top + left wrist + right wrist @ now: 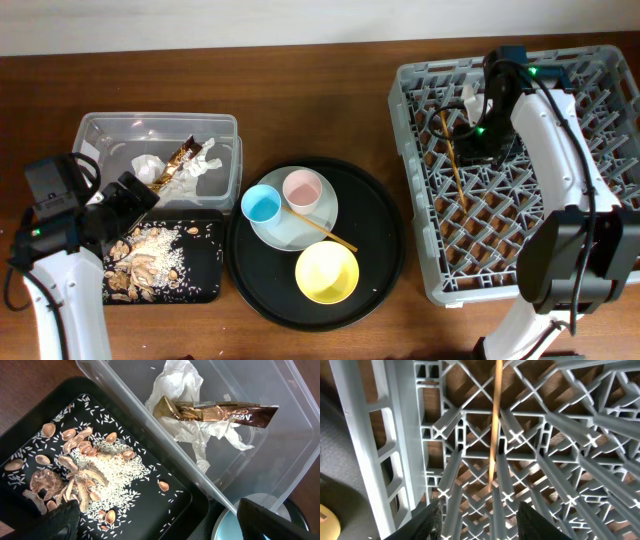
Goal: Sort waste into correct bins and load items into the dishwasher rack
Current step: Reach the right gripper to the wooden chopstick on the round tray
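Note:
I will move my right gripper to the left in the overhead view next and down onto the second chopstick's end (pixel 348 245), because that end sticks out past the plate's rim.
The grey dishwasher rack (pixel 600 100) stands at the right with one wooden chopstick (pixel 454 160) lying in it; it also shows in the right wrist view (pixel 494 425). My right gripper (pixel 478 140) hovers open over that chopstick (pixel 482 520), holding nothing. The second chopstick (pixel 325 232) lies across the pale plate (pixel 285 232), which holds the blue cup (pixel 262 205) and pink cup (pixel 301 189). The yellow bowl (pixel 327 272) sits beside them. The napkin (pixel 180 390) and candy wrapper (pixel 215 412) lie in the clear tub (pixel 110 130). Food scraps (pixel 85 475) lie in the black rectangular tray (pixel 200 285). My left gripper (pixel 160 525) is open over that tray.
The plate, cups and bowl rest on a large round black tray (pixel 380 230) at the middle of the brown table. The clear tub and rectangular tray sit side by side at the left, close to the round tray's rim.

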